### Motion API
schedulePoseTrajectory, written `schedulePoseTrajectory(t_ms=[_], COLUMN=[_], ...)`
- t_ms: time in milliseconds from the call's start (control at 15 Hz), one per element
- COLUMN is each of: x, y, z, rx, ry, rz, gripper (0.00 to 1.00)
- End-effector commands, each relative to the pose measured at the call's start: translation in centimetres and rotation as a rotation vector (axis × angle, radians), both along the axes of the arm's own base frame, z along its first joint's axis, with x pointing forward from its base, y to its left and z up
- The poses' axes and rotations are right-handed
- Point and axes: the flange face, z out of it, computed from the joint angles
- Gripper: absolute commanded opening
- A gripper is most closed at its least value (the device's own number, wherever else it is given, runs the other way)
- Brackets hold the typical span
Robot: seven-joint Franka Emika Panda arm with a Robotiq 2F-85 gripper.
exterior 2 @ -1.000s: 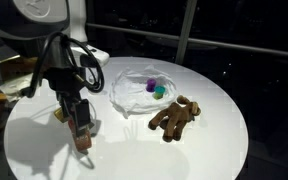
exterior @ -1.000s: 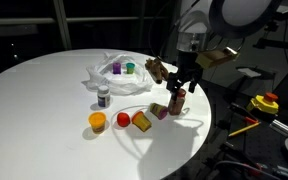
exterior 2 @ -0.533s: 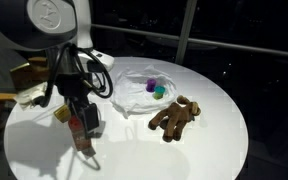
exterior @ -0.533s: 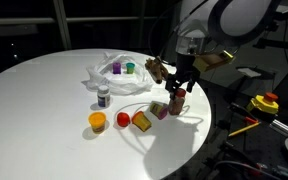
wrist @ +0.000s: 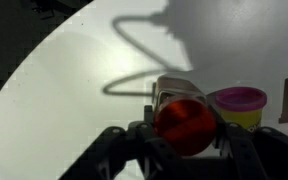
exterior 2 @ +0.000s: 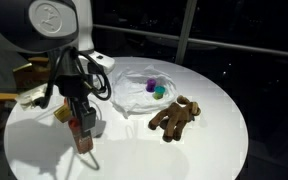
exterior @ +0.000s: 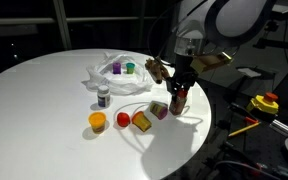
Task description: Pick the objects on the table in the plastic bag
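Observation:
My gripper lifts, carries the bottle across, lowers it beside the green item and releases next, since the bag [exterior 2: 134, 95] lies across the tabletop from my gripper.
On the round white table [exterior: 44, 95] a dark bottle with a red cap [wrist: 187, 122] stands upright near the edge. My gripper [wrist: 187, 135] comes down over it, and the fingers [wrist: 134, 150] press both sides of the cap. The same gripper [exterior: 179, 92] [exterior 2: 82, 126] shows in both exterior views. A brown plush figure [exterior: 157, 70] [exterior 2: 174, 117] lies beside the wrinkled plastic bag [exterior: 106, 78] [exterior 2: 134, 95], which holds a purple and a green item. An orange cup [exterior: 97, 122], a red ball [exterior: 123, 119], a yellow piece [exterior: 142, 121] and a white bottle [exterior: 104, 97] stand loose.
A yellow tub with a pink lid [wrist: 239, 100] sits just left of the gripped bottle. The table's edge runs right behind the arm. A yellow device with a red button [exterior: 267, 102] stands off the table.
The jaws stood wide around the red-capped bottle and have closed in on it. The arm has shifted slightly, and the other objects have stayed in place.

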Motion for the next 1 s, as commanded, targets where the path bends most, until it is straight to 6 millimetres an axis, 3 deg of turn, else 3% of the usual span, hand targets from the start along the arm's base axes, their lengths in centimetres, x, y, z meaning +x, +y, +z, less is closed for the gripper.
schedulePoseTrajectory(t_ms=[0, 133, 267, 533, 733, 933], x=[0.7, 1.6, 3.6, 9.7, 14.7, 18.5], y=[0.6, 0.2, -0.4, -1.5, -2.7, -3.9], z=[1.2, 2.5, 5.2, 10.3, 11.6, 10.6], rx=[0.008, -0.012, -0.029, -0.073, -0.07, -0.045], ry=[-0.011, -0.009, -0.001, -0.006, -0.059, -0.103], rz=[0.004, 0.028, 0.066, 0.141, 0.188, 0.216], gripper=[0.26, 0.26, 0.26, 0.26, 0.26, 0.26])
